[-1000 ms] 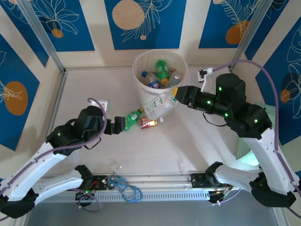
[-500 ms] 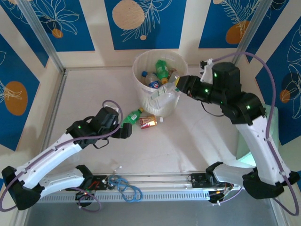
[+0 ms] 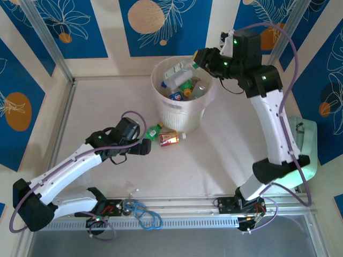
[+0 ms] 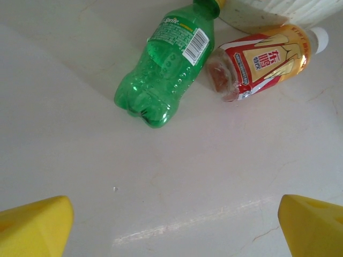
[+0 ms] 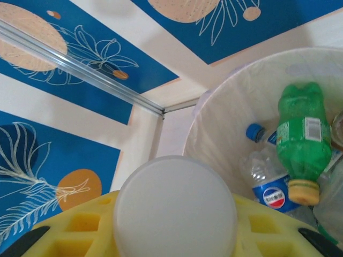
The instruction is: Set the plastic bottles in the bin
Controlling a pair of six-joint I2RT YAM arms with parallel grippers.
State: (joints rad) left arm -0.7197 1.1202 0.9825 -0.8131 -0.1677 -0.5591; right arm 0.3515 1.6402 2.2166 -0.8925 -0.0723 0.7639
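Observation:
Next, the right gripper moves off the bin's rim, where its fingers still stand, and down over the bin's opening point(image 3: 184, 80) point(image 5: 268, 139) to release the clear bottle.
The pale bin point(image 3: 172, 110) stands at the back middle with several bottles inside. My right gripper point(image 3: 196, 60) hangs over its far rim, shut on a clear bottle point(image 3: 179, 70). In the right wrist view that bottle's white cap point(image 5: 175, 206) sits between the yellow fingers point(image 5: 80, 227), above the bin's inner wall point(image 5: 236, 123), a green bottle point(image 5: 303, 134) and a blue-labelled clear one point(image 5: 273, 190). On the table by the bin's foot lie a green bottle point(image 3: 153, 130) point(image 4: 166, 69) and an amber red-labelled bottle point(image 3: 170, 138) point(image 4: 262, 61). My left gripper point(image 3: 143, 146) point(image 4: 174, 235) is open just short of them.
A mint-green case point(image 3: 304, 155) sits at the right edge beside the right arm's base. A blue cable point(image 3: 146, 214) lies on the front rail. Blue patterned walls close the back and sides.
The right arm carried the clear bottle from the bin's near rim back over its opening. The left arm lowered near the green bottle.

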